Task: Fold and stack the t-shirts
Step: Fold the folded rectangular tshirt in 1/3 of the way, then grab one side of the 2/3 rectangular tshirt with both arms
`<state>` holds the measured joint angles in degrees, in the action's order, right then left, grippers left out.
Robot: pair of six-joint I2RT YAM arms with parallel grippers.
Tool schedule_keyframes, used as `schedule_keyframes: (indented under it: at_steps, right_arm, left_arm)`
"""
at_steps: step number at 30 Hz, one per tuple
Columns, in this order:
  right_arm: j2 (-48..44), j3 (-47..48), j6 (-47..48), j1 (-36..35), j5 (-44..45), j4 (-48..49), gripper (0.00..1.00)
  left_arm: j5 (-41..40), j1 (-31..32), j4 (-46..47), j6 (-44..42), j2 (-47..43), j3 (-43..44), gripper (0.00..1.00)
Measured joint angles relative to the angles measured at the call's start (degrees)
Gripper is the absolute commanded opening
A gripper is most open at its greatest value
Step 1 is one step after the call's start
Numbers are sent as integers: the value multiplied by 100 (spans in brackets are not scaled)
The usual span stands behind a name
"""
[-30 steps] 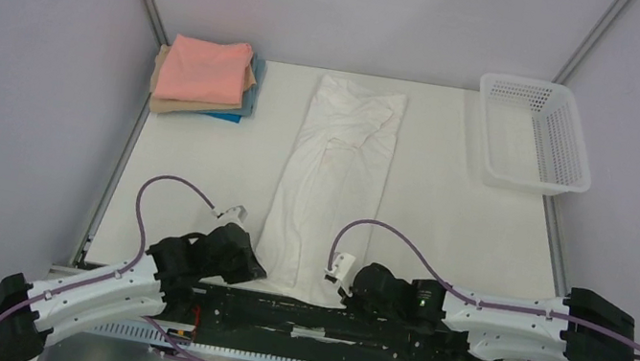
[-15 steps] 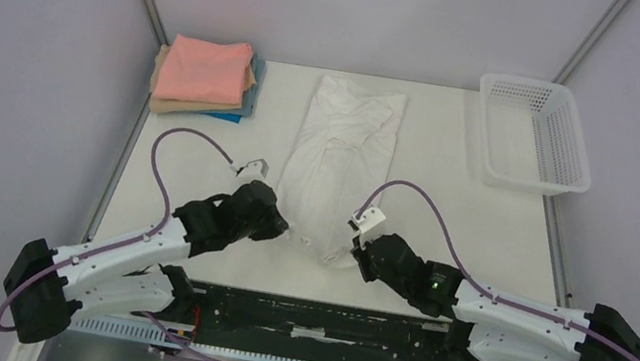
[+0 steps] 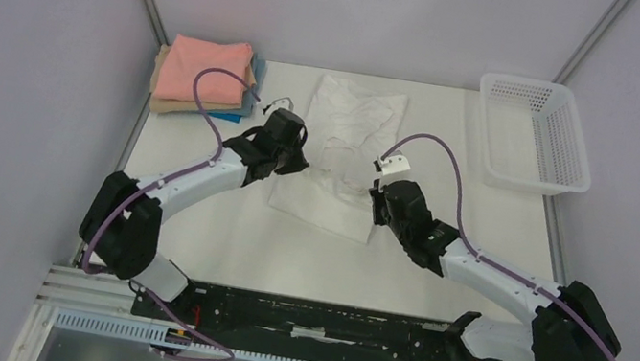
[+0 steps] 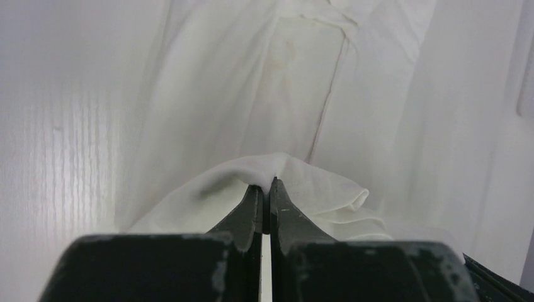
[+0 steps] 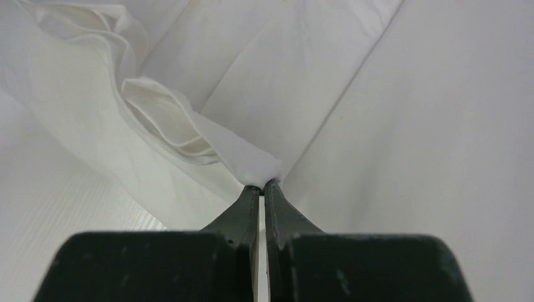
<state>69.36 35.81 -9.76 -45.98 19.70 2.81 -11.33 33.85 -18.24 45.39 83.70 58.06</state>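
Note:
The cloth point(image 4: 271, 170) beyond lies uncovered. My left gripper should next carry the hem corner outward, then down onto the far part of the white t-shirt, and release it there.
The white t-shirt point(image 3: 340, 150) lies at the table's middle, its near part doubled back over the rest. My left gripper point(image 3: 297, 159) is shut on the shirt's left hem corner; the pinched cloth point(image 4: 271, 170) shows at the fingertips in the left wrist view. My right gripper point(image 3: 378, 199) is shut on the right hem corner, with cloth point(image 5: 252, 165) pinched in the right wrist view. A folded stack with the salmon-pink t-shirt point(image 3: 206, 69) on top of tan and blue ones sits at the far left.
A white plastic mesh basket point(image 3: 532, 134) stands at the far right corner. Metal frame posts rise at both far corners. The arms' purple cables arch above the table near the shirt.
Both grippers have carried the shirt's near hem from the table's near edge toward the far side, folding the shirt over itself. The shirt's visible length has shortened by about a third.

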Motion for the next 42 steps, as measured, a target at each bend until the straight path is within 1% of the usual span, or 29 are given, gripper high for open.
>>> schedule_keyframes:
  at_steps: [10, 15, 17, 20, 21, 22, 23, 24, 25, 26, 27, 28, 29, 30, 33, 35, 38, 39, 42]
  right_arm:
    - [1021, 575, 348, 1110, -684, 525, 0]
    - [1541, 811, 415, 1464, -1016, 737, 0]
    - [1744, 905, 448, 1563, -1095, 804, 0]
    - [2072, 1075, 470, 1690, -1226, 890, 9]
    - [2179, 1132, 474, 1731, -1255, 918, 14]
    - [2297, 1198, 483, 1775, -1292, 946, 24]
    - [2400, 1252, 479, 1816, -1322, 966, 41]
    - [2500, 1316, 476, 1856, -1338, 966, 51]
    - [2603, 1394, 479, 1899, -1344, 957, 57]
    - [2691, 1475, 472, 1939, -1333, 946, 64]
    - [2756, 1556, 455, 1971, -1314, 916, 76]
    - [2798, 1626, 437, 2000, -1294, 890, 84]
    - [2811, 1696, 431, 2017, -1268, 839, 92]
    - [2806, 1746, 431, 2039, -1228, 809, 98]
    - [2614, 1670, 420, 2065, -1213, 837, 98]
    - [2260, 1329, 332, 2065, -1250, 916, 98]
    - [1475, 518, 125, 2061, -1421, 1064, 98]
    - [1174, 155, 2, 2061, -1534, 1239, 98]
    - [433, -776, -396, 2063, -1937, 1600, 98]
  left_arm:
    - [328, -496, 157, -570, 1506, 1384, 2]
    - [575, -704, 192, -686, 2175, 1904, 2]
    - [610, -758, 184, -723, 2356, 2015, 5]
    - [726, -844, 170, -791, 2643, 2232, 18]
    - [756, -872, 170, -820, 2734, 2297, 27]
    - [796, -898, 168, -839, 2820, 2356, 37]
    - [846, -920, 166, -879, 2900, 2415, 53]
    - [868, -944, 157, -918, 2986, 2490, 67]
    - [894, -966, 151, -977, 3073, 2575, 74]
    - [918, -984, 131, -1029, 3139, 2656, 78]
    - [946, -1001, 103, -1071, 3180, 2715, 78]
    - [966, -1014, 68, -1078, 3200, 2774, 79]
    - [997, -1027, 37, -1093, 3202, 2824, 79]
    - [1003, -1034, 22, -1099, 3195, 2852, 79]
    - [1008, -1038, 79, -1104, 3001, 2739, 80]
    - [1005, -1038, 122, -1102, 2586, 2267, 81]
    - [997, -1038, 214, -1091, 1700, 1244, 81]
    - [979, -1036, 240, -1069, 1303, 778, 82]
    - [894, -1036, 260, -1019, 511, -144, 82]
